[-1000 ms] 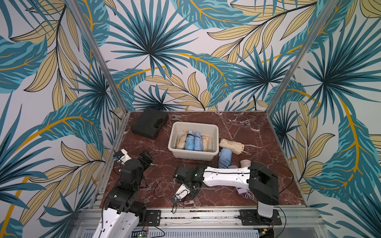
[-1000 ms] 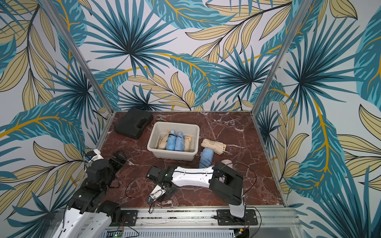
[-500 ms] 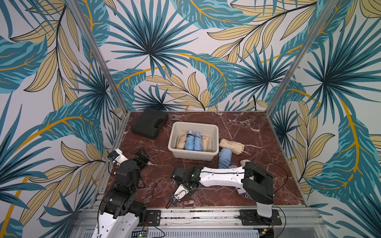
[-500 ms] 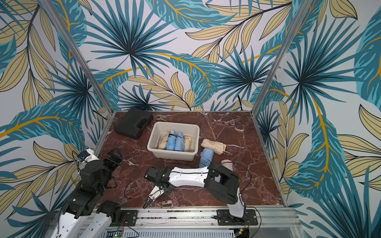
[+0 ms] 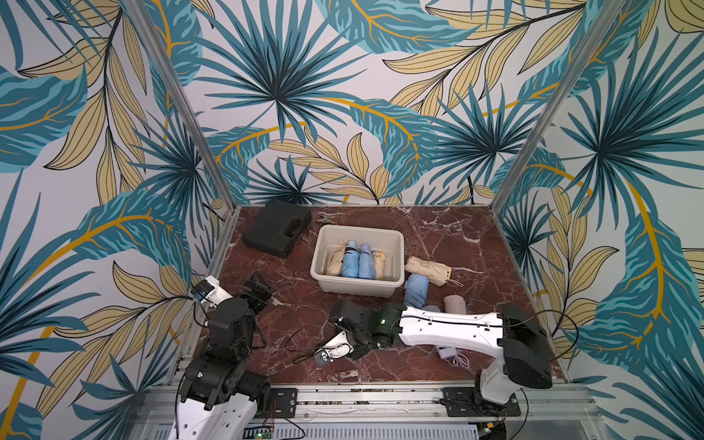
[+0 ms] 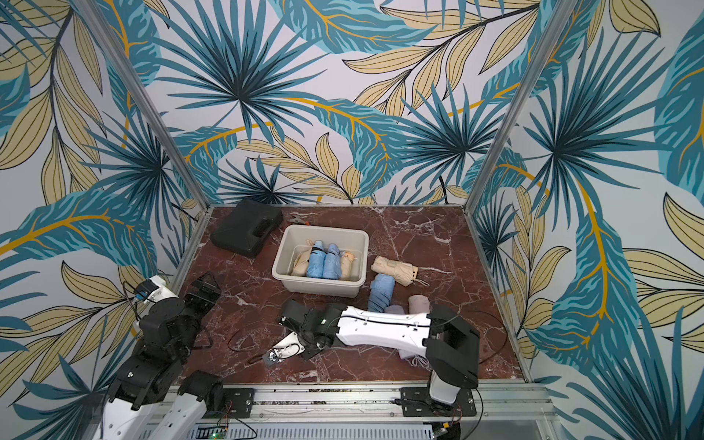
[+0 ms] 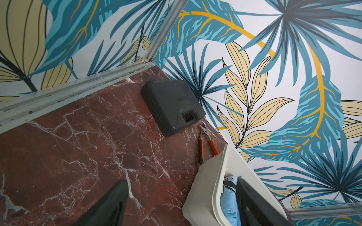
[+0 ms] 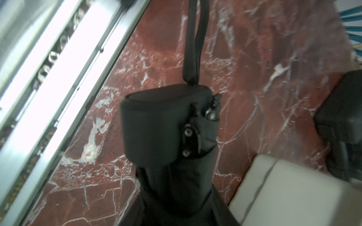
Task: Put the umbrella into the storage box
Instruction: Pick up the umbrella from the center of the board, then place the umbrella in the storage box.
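Observation:
Stored umbrellas point outward, so my right gripper should lift, turn outward over the box, and lower to release at its end by the black case.
A black folded umbrella [image 8: 156,127] with a flat wrist strap [image 8: 193,49] fills the right wrist view. My right gripper [image 8: 176,195] is shut on it, low over the marble near the front. In both top views that gripper [image 5: 344,316] [image 6: 295,314] lies in front of the off-white storage box [image 5: 358,290] [image 6: 320,288], and the dark umbrella is hard to tell from the jaws. The box holds several beige and blue folded umbrellas [image 5: 350,263]. My left gripper [image 5: 259,291] [image 7: 181,181] stands open and empty at the left, beside the box's corner [image 7: 201,191].
A beige umbrella [image 5: 428,270], a blue one [image 5: 416,291] and a dusty-pink one [image 5: 455,304] lie right of the box. A lavender one [image 5: 445,352] is partly under the right arm. A black moulded case [image 5: 276,232] and orange-handled pliers [image 7: 205,142] sit at the back left.
My right gripper's jaws have shut on the black umbrella. The left arm has drawn back slightly toward the left edge, its jaws still open.

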`<state>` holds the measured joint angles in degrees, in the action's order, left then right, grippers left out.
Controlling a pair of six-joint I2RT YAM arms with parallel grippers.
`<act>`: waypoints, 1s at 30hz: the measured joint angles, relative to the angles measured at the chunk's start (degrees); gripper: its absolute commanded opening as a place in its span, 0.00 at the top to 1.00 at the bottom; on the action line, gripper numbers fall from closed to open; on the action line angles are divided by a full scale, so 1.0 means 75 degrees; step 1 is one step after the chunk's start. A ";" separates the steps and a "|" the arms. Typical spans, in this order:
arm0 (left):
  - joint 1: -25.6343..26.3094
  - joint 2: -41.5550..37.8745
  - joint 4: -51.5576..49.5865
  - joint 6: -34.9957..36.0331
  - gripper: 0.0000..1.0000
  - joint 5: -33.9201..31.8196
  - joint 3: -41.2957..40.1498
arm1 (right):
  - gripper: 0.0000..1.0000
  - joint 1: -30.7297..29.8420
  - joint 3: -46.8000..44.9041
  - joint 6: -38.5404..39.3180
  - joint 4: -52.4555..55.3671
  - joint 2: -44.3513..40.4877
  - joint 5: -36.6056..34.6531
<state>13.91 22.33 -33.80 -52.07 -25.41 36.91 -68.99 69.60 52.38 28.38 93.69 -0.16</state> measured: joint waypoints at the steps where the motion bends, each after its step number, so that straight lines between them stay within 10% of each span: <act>1: 0.0000 0.0000 -0.0003 0.0000 0.11 -0.0017 0.0000 | 0.71 0.0035 -0.0102 -0.0291 -0.0146 -0.0265 0.0070; 14: -0.0006 -0.0009 0.0796 0.0373 0.08 0.0635 -0.0297 | 0.81 0.0985 -0.1311 -0.5421 -0.3334 -0.2331 0.0108; 30: -0.0012 0.1597 0.1961 0.2069 0.17 0.3319 -0.0399 | 1.00 0.2314 0.1973 -1.1278 -0.2664 0.0029 -0.2559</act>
<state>13.82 34.30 -19.09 -36.56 -0.51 33.91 -51.64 84.40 -32.21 8.40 93.91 -19.35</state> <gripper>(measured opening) 0.850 0.382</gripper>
